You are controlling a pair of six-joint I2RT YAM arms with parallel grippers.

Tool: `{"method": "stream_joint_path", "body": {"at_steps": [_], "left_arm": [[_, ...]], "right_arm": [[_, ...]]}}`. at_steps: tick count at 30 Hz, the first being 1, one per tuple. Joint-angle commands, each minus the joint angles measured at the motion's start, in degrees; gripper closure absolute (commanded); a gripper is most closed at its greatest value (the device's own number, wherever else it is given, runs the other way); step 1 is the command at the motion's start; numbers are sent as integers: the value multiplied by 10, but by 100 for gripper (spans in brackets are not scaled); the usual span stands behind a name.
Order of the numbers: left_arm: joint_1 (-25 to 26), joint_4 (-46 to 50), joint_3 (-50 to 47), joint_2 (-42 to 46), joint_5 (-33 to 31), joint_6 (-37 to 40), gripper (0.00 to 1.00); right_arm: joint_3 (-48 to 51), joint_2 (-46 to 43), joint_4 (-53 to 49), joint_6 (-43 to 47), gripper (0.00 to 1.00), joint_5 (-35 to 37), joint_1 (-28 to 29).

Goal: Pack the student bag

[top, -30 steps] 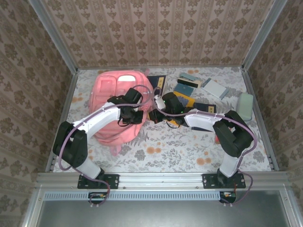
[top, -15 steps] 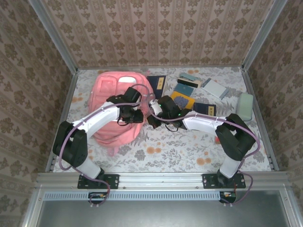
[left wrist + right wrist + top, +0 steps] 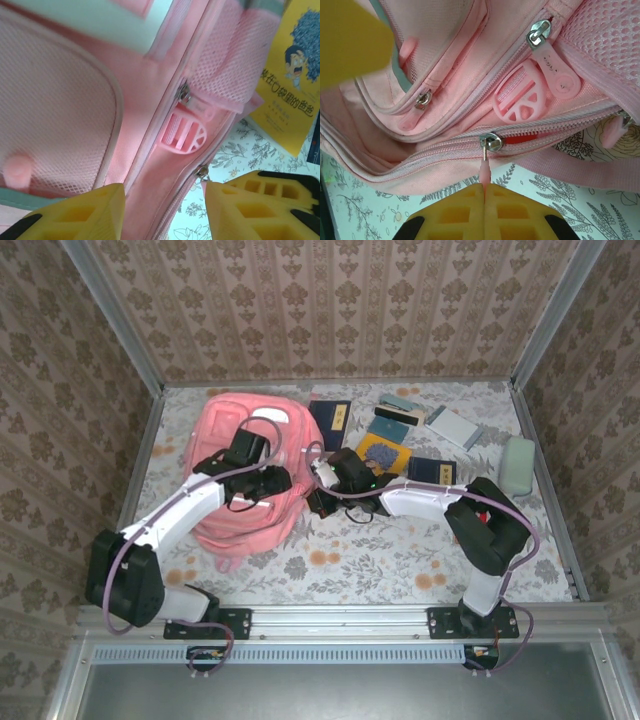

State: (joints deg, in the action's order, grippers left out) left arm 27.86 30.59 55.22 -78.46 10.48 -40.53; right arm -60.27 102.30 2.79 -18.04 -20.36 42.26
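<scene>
My right gripper pulls the pink zipper pull back toward the bag's near corner [image 3: 284, 536] [image 3: 384, 172] next, then lets it go, since the track that way is still closed.
The student bag [image 3: 225, 430], a big pink backpack, lies flat at the back left of the table. My left gripper [image 3: 262, 480] hovers over its right half. Close up, the left gripper [image 3: 165, 215] is open, its yellow fingers [image 3: 75, 215] straddling the bag's side seam, with a zipper slider [image 3: 202, 172] by the right finger and nothing gripped. My right gripper [image 3: 318, 495] sits at the bag's right edge. The right gripper [image 3: 484, 200] is shut on the pink zipper pull [image 3: 485, 172] of the main zipper, whose slider [image 3: 492, 142] is just ahead of the tips.
Books lie right of the bag: a dark blue one [image 3: 332, 420], a yellow one [image 3: 385, 452], a white notebook [image 3: 455, 427]. A pale green case [image 3: 517, 462] rests by the right wall. Patterned walls enclose the table on three sides.
My left gripper has opened and drawn back to the left over the bag. The right gripper, still shut on the zipper pull, has shifted left and nearer along the bag's edge.
</scene>
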Motion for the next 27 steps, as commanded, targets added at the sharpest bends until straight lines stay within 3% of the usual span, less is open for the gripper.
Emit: {"method": "stream_joint_path", "body": {"at_steps": [1,5,13,27], "left_arm": [[-6,-38,-22,1,21,-35,53],[-25,-54,13,-57,26,-3,53],[-48,-78,95,-207,47,18,63],[-63,-111,153,-295,66,11,63]], "right_arm": [[1,4,27,-13,100,-26,5],[5,8,29,-14,100,-28,7],[-1,13,23,-17,100,-14,38],[-41,46,-11,-14,100,-10,127]]}}
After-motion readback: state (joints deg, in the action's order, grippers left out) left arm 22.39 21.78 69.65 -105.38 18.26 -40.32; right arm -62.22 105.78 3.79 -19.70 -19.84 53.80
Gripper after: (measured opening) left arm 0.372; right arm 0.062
